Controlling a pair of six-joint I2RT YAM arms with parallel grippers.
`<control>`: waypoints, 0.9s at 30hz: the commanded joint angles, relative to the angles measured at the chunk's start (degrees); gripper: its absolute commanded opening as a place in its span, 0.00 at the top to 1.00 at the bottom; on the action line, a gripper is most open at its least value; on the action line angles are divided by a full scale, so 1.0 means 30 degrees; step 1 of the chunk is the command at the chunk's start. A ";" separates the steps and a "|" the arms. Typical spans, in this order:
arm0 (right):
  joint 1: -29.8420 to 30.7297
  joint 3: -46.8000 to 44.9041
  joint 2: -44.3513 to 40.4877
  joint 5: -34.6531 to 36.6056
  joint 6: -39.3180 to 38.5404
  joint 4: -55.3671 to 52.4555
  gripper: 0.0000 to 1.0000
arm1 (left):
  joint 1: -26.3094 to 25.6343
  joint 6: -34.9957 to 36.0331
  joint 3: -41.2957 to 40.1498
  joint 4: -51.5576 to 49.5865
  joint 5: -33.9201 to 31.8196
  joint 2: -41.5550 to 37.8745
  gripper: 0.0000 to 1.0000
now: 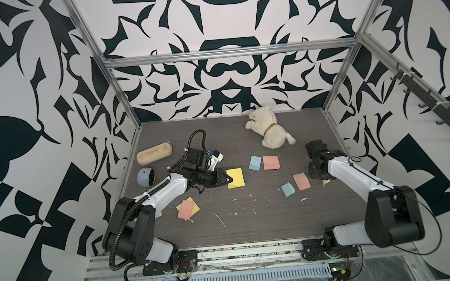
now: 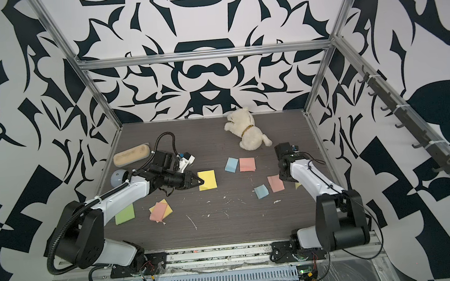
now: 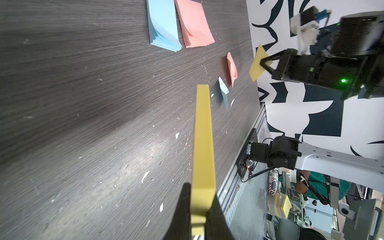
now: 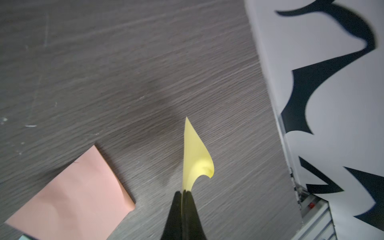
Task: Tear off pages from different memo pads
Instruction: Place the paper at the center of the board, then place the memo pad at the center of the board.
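Observation:
Bare tabletop [image 1: 243, 164] [image 3: 128, 22] beside the blue memo pad lies outward and below. My left gripper will carry the yellow memo pad outward and down to it, then release the pad.
My left gripper [image 1: 229, 179] is shut on one edge of the yellow memo pad [image 1: 235, 177], which shows edge-on in the left wrist view [image 3: 203, 145] and is held a little above the table. The blue memo pad [image 1: 256, 163] and pink memo pad [image 1: 271, 162] lie side by side at mid-table. My right gripper [image 4: 182, 194] is shut on a curled yellow page [image 4: 195, 158] near the right wall. Loose pink [image 1: 301, 181] and blue pages [image 1: 287, 189] lie close to it. A pink page [image 1: 186, 208] lies over a yellow one [image 1: 194, 205] at front left.
A white plush dog [image 1: 269, 129] lies at the back. A tan oblong case [image 1: 154, 152] and a grey ball [image 1: 145, 177] sit at the left edge. A green square [image 2: 124, 214] lies under the left arm. Paper scraps dot the table [image 1: 252, 226].

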 commanded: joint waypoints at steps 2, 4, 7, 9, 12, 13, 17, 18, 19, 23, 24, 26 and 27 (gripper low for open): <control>-0.0026 0.0540 0.1248 -0.1523 0.0415 0.0538 0.82 | -0.0072 -0.0083 0.0631 0.0486 0.0180 0.0482 1.00; -0.0074 0.0584 0.1671 -0.2694 0.0280 0.0782 0.72 | -0.0043 -0.0193 0.0704 0.0862 0.0318 0.0855 1.00; -0.0223 0.0405 0.1665 -0.5801 0.0390 0.1428 0.60 | 0.0150 -0.0102 0.1079 0.0884 0.0128 0.1645 1.00; -0.0214 0.0613 0.1081 -0.6731 0.0586 0.1296 0.55 | 0.0479 -0.0175 0.1433 0.0909 -0.0552 0.2290 1.00; -0.0209 0.1555 -0.0196 -0.6871 0.0547 0.0647 0.50 | 0.0990 0.0189 0.3121 -0.0419 -0.1517 0.4005 1.00; -0.0221 0.2161 -0.0495 -0.6746 0.0405 0.0244 0.50 | 0.1040 0.0383 0.3727 -0.0825 -0.1969 0.4587 1.00; -0.0178 0.3712 -0.1252 -0.6442 0.0070 -0.0789 0.48 | 0.1118 0.1514 0.6779 -0.2935 -0.2658 0.7648 1.00; -0.0142 0.3700 -0.1553 -0.6400 0.0115 -0.0662 0.48 | 0.1128 0.1716 0.7381 -0.3256 -0.2573 0.8319 1.00; -0.0119 0.3586 -0.1869 -0.6290 0.0232 -0.0539 0.48 | 0.1109 0.1891 0.8027 -0.3516 -0.2361 0.8973 1.00; 0.0009 0.3050 -0.3183 -0.6676 0.0927 -0.0257 0.49 | 0.1086 0.2379 0.9874 -0.4458 -0.2336 1.1025 1.00; 0.0131 0.3013 -0.3440 -0.7066 0.1047 -0.0187 0.49 | 0.1051 0.2428 1.0251 -0.4610 -0.2188 1.1456 1.00; 0.0953 0.3021 -0.3831 -0.7282 0.1362 -0.0022 0.49 | 0.0733 0.2502 1.1125 -0.4896 -0.1785 1.2351 1.00; 0.1488 0.3110 -0.3880 -0.7125 0.1450 -0.0020 0.49 | 0.0494 0.2618 1.1550 -0.5111 -0.1930 1.2756 1.00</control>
